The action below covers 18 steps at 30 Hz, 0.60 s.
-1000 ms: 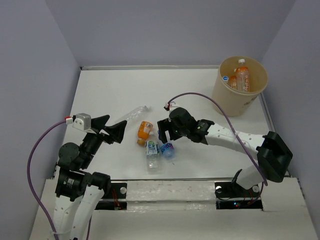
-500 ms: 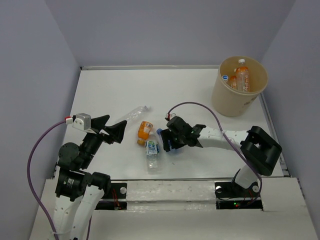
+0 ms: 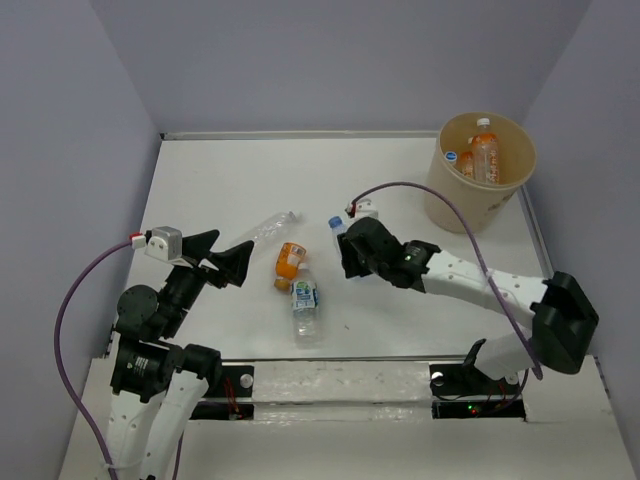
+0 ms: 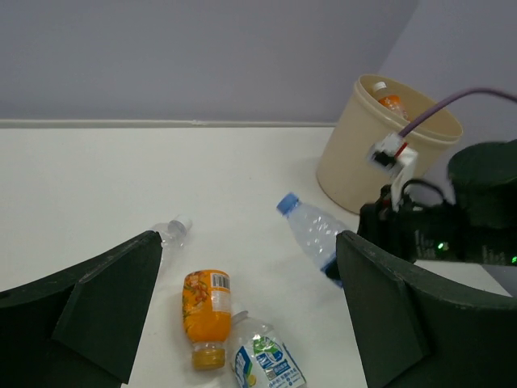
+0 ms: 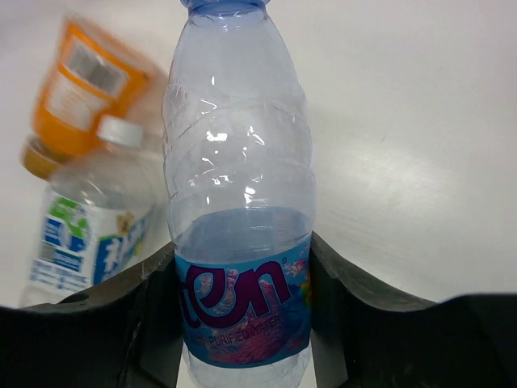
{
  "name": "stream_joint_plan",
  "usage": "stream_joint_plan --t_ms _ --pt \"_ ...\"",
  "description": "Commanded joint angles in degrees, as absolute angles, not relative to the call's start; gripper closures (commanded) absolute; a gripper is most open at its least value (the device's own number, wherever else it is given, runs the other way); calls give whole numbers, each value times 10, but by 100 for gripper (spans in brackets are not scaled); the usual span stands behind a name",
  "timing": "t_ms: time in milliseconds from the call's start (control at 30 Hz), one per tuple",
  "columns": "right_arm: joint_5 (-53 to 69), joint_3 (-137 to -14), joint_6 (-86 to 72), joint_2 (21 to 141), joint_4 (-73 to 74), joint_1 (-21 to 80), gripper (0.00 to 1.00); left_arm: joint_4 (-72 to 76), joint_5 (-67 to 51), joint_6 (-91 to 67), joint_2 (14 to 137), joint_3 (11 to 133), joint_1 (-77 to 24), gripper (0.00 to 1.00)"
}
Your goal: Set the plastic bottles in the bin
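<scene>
I next need to lift my right gripper outward over the bin's opening (image 3: 489,148), as the bin is to its right in the top view, and release the bottle.
My right gripper (image 3: 350,252) (image 5: 242,323) is shut on a clear bottle with a blue label and blue cap (image 5: 238,202) (image 4: 311,230), held off the table with its cap pointing away. On the table below lie an orange bottle (image 3: 290,260) (image 5: 77,89) and a clear green-label bottle (image 3: 305,305) (image 5: 89,226), touching each other. A plain clear bottle (image 3: 268,227) (image 4: 170,233) lies further left. My left gripper (image 3: 222,254) (image 4: 242,323) hangs open and empty near the table's left side. The tan bin (image 3: 455,205) (image 4: 355,153) stands at the back right.
Inside the bin are orange bottles (image 3: 484,150) and a blue-capped one (image 3: 452,157). Grey walls close the table off at the back and on both sides. My right arm's purple cable (image 3: 420,195) arcs above the table toward the bin.
My right gripper has closed on the blue-label bottle beside the green-label one and raised it off the table, back and to the right. The left arm has not moved.
</scene>
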<state>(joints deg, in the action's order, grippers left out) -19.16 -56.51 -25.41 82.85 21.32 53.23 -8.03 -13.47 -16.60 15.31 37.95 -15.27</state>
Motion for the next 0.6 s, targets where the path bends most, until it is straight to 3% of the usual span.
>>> stream_joint_plan --t_ms 0,233,567 --pt "-301 -670 -177 733 212 479 56 -61 -145 -164 153 377 -149 1" --pt "-315 -797 -103 710 177 242 56 -61 -146 -163 149 378 -149 1" --pt "-235 -862 -104 820 168 85 54 -62 -144 -163 141 377 -154 1"
